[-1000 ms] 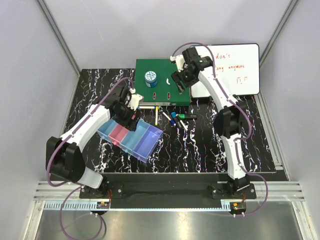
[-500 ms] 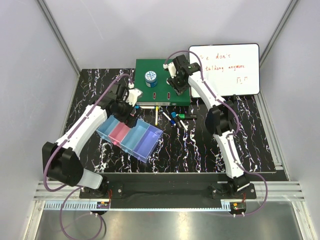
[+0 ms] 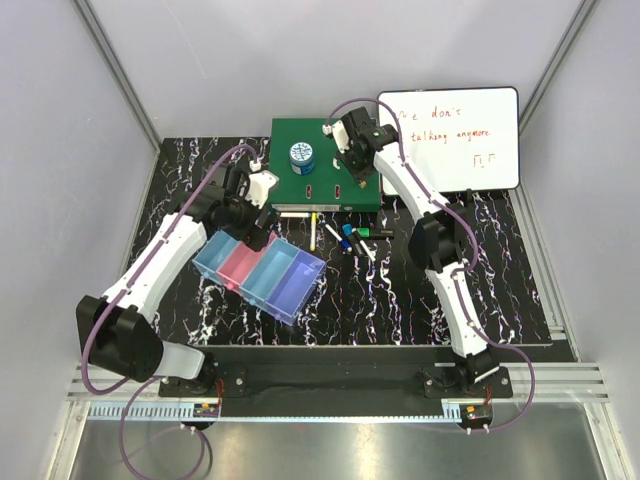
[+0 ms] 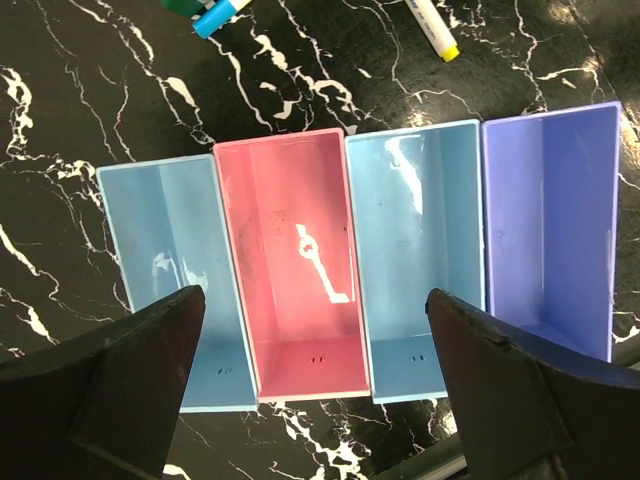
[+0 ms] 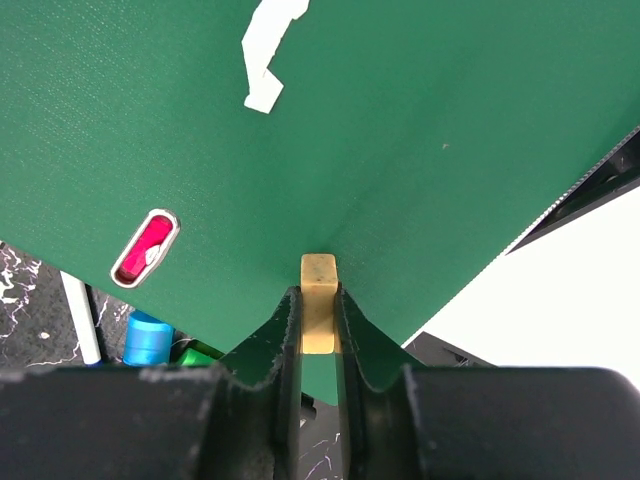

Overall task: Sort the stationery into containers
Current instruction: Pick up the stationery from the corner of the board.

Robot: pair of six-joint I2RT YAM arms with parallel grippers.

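Note:
The right gripper moves back over the purple-blue bin (image 3: pixel 297 283) next and releases the block, as that empty bin lies to the gripper's left in the top view.
The containers (image 3: pixel 262 275), a joined row of light blue, pink, light blue and purple-blue bins, lie at centre-left. My left gripper (image 4: pixel 315 370) hangs open above them, with the pink bin (image 4: pixel 290 290) between its fingers and nothing held. My right gripper (image 5: pixel 319 330) is over the green binder (image 5: pixel 400 130), shut on a small tan eraser-like block (image 5: pixel 319 290). Several markers and pens (image 3: pixel 345 238) lie just in front of the binder. A round blue-and-white roll (image 3: pixel 301 157) stands on the binder.
A whiteboard (image 3: pixel 460 140) with red writing leans at the back right, beside my right gripper (image 3: pixel 352 170). The binder's top has a white scrap (image 5: pixel 270 45) and a red slot (image 5: pixel 145 247). Two marker tips (image 4: pixel 222 14) lie beyond the bins.
My right gripper slid left over the binder and its jaws closed on the tan block. My left gripper opened wide and shifted back-left above the bins.

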